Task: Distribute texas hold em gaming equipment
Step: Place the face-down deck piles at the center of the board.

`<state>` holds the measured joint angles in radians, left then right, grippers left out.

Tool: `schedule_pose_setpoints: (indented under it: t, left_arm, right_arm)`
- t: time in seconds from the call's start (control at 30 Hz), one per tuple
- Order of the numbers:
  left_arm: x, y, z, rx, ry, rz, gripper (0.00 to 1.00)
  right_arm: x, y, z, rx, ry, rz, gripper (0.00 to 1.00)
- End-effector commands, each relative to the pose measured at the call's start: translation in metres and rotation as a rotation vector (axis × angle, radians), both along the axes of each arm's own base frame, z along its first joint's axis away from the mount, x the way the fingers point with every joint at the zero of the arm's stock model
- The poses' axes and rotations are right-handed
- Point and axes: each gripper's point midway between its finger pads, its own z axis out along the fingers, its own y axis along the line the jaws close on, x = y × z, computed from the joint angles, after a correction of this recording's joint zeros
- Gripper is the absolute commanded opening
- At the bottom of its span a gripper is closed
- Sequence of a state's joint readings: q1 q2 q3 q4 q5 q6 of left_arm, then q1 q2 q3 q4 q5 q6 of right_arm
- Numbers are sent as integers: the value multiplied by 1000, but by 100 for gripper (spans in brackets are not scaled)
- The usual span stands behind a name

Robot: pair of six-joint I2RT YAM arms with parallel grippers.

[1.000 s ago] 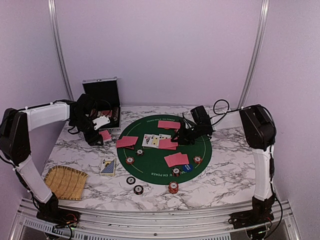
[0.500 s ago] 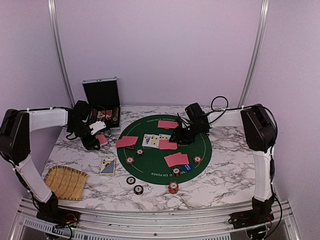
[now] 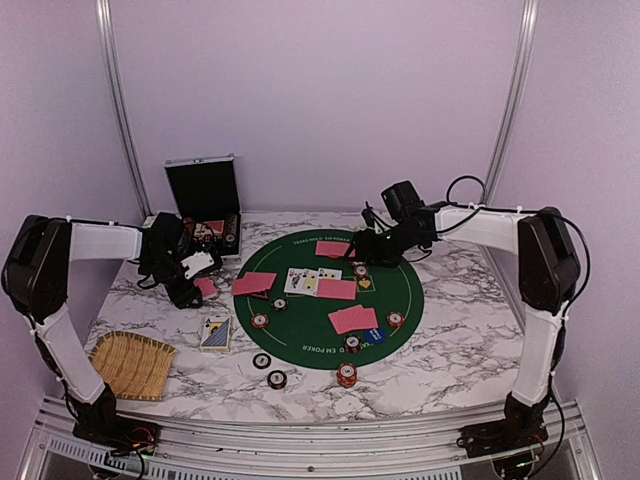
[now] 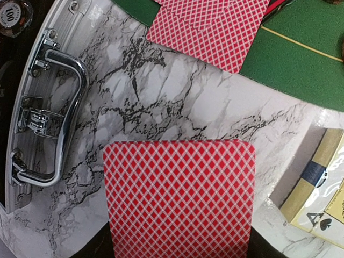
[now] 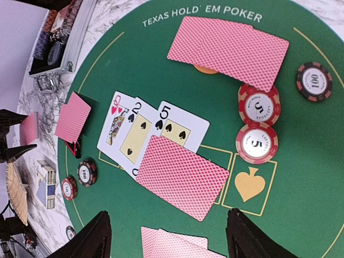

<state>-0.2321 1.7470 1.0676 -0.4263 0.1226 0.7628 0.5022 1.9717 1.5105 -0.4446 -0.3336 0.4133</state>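
My left gripper is holding the pile of red-backed cards. Next, it will lower the cards onto the marble table and let go of the cards.
My left gripper [image 3: 192,280] is shut on a pile of red-backed cards [image 4: 180,196] and holds it over the marble between the silver case [image 3: 205,195] and the green poker mat [image 3: 330,330]; the pile also shows in the top view [image 3: 206,286]. My right gripper [image 3: 372,252] is open and empty above the mat's far side. In the right wrist view it [image 5: 169,236] hovers over three face-up cards [image 5: 156,129] with a red-backed card [image 5: 183,177] lying partly on them. Two "5" chips [image 5: 258,123] and a dark "100" chip [image 5: 314,80] lie beside them. A blue dealer button [image 3: 374,336] lies near the mat's front.
Red-backed card pairs lie at the mat's far edge [image 3: 337,249], left [image 3: 253,284] and front right [image 3: 353,320]. Loose chips sit off the mat's front [image 3: 346,375]. A card box [image 3: 215,333] and a straw tray [image 3: 130,365] are at front left. The case handle [image 4: 48,107] is close to my left gripper.
My right gripper has risen and pulled back toward the mat's far right, open. My left gripper has shifted slightly left and nearer with its pile of cards.
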Motion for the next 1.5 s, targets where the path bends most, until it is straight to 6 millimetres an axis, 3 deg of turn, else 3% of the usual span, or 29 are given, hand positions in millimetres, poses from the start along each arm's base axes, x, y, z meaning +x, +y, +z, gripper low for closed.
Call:
schedule_pose_setpoints:
  t: [0.0, 0.17, 0.47, 0.63, 0.77, 0.97, 1.23, 1.37, 1.47]
  left_arm:
    - [-2, -6, -11, -20, 15, -6, 0]
    - [-8, -15, -16, -21, 33, -30, 7]
    - [-25, -25, -21, -21, 70, -88, 40]
    - [-23, -22, -21, -2, 66, -79, 50]
    - [-19, -23, -16, -3, 50, -74, 69]
    - [-15, -24, -4, -10, 24, -75, 91]
    - [-2, -26, 21, -20, -30, -53, 94]
    - [11, -27, 49, -42, -88, -27, 96]
    - [19, -26, 74, -79, -141, 1, 99]
  right_arm:
    - [-6, 0, 24, 17, -33, -4, 72]
    - [-9, -3, 28, 23, -37, -12, 73]
    - [-12, -15, 23, 13, -23, -29, 74]
    - [-10, -16, 27, 19, -32, -30, 75]
    - [-9, -18, 29, 19, -35, -31, 75]
    - [-8, -23, 37, 20, -47, -35, 78]
    - [-3, -27, 57, 21, -86, -41, 81]
    - [2, -37, 64, 9, -109, -66, 96]
    - [7, -47, 69, -4, -128, -93, 99]
